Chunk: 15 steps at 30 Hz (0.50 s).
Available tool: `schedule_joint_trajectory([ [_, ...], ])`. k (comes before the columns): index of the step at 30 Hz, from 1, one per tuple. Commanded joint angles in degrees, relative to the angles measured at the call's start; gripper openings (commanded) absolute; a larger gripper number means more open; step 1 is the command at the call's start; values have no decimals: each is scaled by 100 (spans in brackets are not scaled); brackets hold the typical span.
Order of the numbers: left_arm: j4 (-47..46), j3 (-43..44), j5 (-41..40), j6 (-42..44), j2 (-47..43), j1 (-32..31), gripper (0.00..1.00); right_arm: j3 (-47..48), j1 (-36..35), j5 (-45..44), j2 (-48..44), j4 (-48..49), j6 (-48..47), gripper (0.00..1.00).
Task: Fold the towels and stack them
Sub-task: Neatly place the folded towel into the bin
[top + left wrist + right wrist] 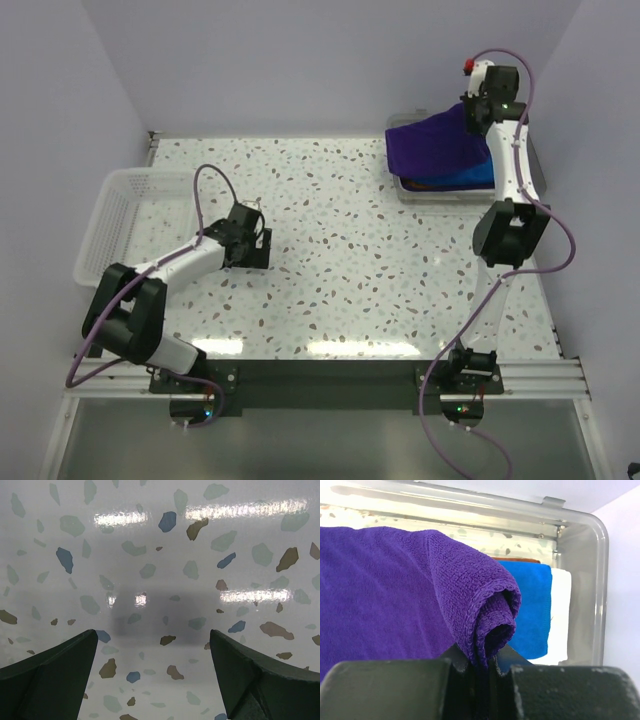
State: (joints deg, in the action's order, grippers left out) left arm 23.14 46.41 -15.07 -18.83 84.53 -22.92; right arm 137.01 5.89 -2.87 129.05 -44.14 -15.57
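Next, my right gripper lowers the purple towel toward the folded blue and white towels (470, 176) in the bin, then opens.
My right gripper (478, 105) is shut on a purple towel (440, 145), pinching a rolled edge of it (485, 625) and holding it raised above the grey bin (534, 158) at the back right. The towel drapes down over the bin. A blue towel (532, 607) and a white towel (560, 615) lie folded in the bin, with an orange-brown edge showing behind them. My left gripper (262, 246) is open and empty, low over the bare speckled table (160, 580) at the left.
A white plastic basket (118, 222) stands at the left edge of the table. The bin's clear wall (597, 580) runs along the right. Walls close in the back and both sides.
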Motion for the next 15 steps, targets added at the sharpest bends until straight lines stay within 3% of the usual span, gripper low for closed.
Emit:
schedule_joint_trajectory([
  [1, -231, 113, 66, 99, 37, 33, 100, -139, 70, -214, -258, 520, -139, 0],
  [15, -204, 149, 127, 116, 186, 42, 100, -491, 88, -600, 181, 863, -201, 2],
])
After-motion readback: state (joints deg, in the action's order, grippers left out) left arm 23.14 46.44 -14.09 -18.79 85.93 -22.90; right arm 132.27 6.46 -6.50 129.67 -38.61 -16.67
